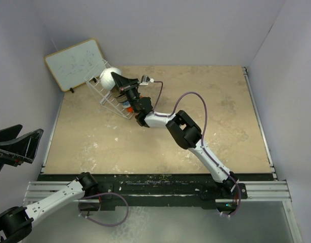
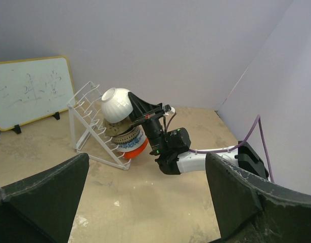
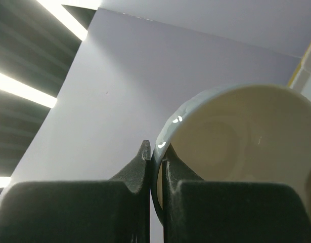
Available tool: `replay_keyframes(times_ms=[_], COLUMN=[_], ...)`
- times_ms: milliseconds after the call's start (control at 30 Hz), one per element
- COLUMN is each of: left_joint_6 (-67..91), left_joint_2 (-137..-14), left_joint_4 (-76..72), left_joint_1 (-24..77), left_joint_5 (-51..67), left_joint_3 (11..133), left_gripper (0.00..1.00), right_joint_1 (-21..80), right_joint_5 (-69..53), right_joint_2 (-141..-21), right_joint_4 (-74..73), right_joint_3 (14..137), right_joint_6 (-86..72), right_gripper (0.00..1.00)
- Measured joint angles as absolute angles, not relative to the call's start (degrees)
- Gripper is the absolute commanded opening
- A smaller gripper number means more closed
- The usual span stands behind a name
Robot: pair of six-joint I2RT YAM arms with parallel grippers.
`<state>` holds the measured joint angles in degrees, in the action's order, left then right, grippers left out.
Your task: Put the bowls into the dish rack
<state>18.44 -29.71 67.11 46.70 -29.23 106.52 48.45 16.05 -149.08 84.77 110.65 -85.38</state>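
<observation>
The white bowl still hangs above the brown bowl in the rack, so next I need to lower it with my right gripper into the rack, right against the brown bowl.
A plain white bowl [image 1: 108, 76] [image 2: 116, 104] [image 3: 246, 147] hangs on its side above the top of the white wire dish rack [image 1: 96, 86] [image 2: 84, 116] at the back left. My right gripper [image 1: 117, 80] [image 2: 131, 97] [image 3: 155, 152] is shut on its rim, one finger inside and one outside. The rack stands tilted. Lower in it lie a brown bowl with a pale rim [image 2: 116, 128], a blue-and-white patterned bowl [image 2: 129, 140] and an orange-red bowl [image 1: 126, 104] [image 2: 138, 148]. My left gripper [image 1: 31, 130] [image 2: 147, 162] stands open and empty, off the table's left edge.
A wood-framed whiteboard [image 1: 77, 63] [image 2: 29, 91] leans against the back left wall just behind the rack. The right arm [image 1: 183, 129] stretches diagonally across the tan tabletop [image 1: 195, 101]. Grey walls close in the left, back and right sides.
</observation>
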Motion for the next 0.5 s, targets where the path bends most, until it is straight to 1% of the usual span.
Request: replay_keyframes(times_ms=[500], left_joint_6=[18.4], left_joint_2=[-29.2], left_joint_4=[67.5], left_joint_1=[47.0], left_joint_5=[-29.8], left_joint_3=[106.8], left_gripper=[0.99], right_joint_1=[48.4], right_joint_5=[16.4], right_joint_2=[-150.0], right_joint_4=[82.1], right_joint_3=[111.1], right_joint_6=[-87.7], right_gripper=[0.01])
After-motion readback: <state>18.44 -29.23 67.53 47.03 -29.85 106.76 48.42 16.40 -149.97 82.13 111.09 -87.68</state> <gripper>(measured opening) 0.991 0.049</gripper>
